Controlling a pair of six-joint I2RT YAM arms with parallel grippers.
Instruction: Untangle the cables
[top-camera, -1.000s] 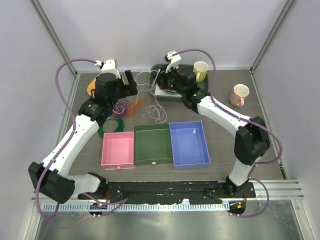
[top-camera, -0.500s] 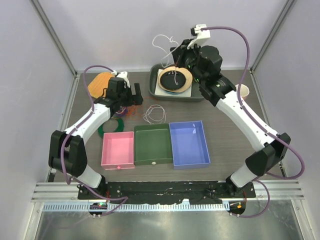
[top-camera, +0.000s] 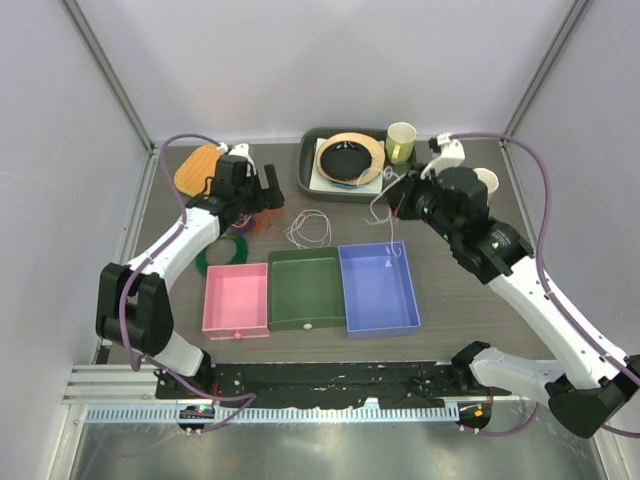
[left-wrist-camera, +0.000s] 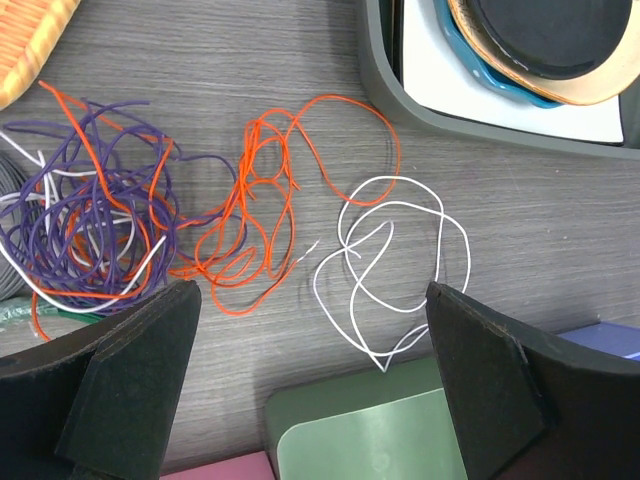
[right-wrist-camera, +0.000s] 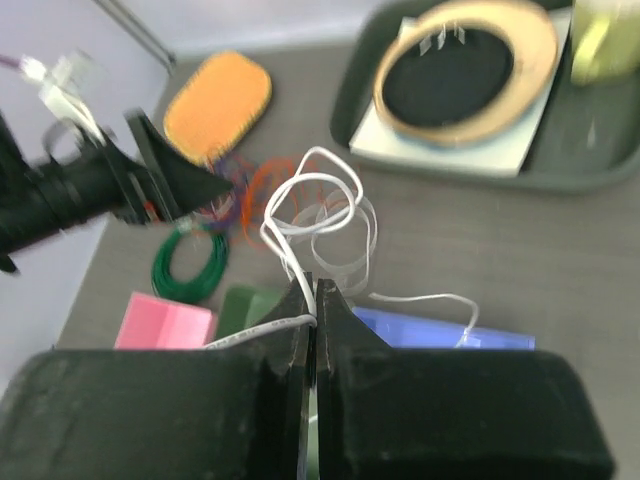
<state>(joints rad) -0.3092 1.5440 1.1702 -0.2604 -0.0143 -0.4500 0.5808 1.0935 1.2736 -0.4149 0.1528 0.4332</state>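
I should next pull my right gripper back over the blue bin's bottom and release the white cable, since the bin is nearer my base than that gripper.
A tangle of dark purple cable (left-wrist-camera: 80, 225) with orange and white strands lies at the left in the left wrist view. A loose orange cable (left-wrist-camera: 262, 215) lies beside it, and a loose white cable loop (left-wrist-camera: 400, 250) lies on the table, also in the top view (top-camera: 310, 228). My left gripper (left-wrist-camera: 315, 390) is open and empty above them, in the top view (top-camera: 268, 190) by the tangle (top-camera: 243, 214). My right gripper (right-wrist-camera: 313, 300) is shut on another white cable (right-wrist-camera: 312, 205), whose end dangles over the blue bin (top-camera: 395, 250); it is at the right in the top view (top-camera: 396, 200).
Pink bin (top-camera: 236, 297), green bin (top-camera: 305, 290) and blue bin (top-camera: 378, 290) stand side by side at centre. A green coiled ring (top-camera: 212, 262) lies left. A dark tray (top-camera: 306, 178) with a plate, a yellow cup (top-camera: 401, 141), a pink cup (top-camera: 484, 183) and an orange pad (top-camera: 197, 167) are at the back.
My right arm moved from over the tray to the right, above the blue bin's far edge, carrying the white cable. My left arm lowered over the tangle, then stayed still.
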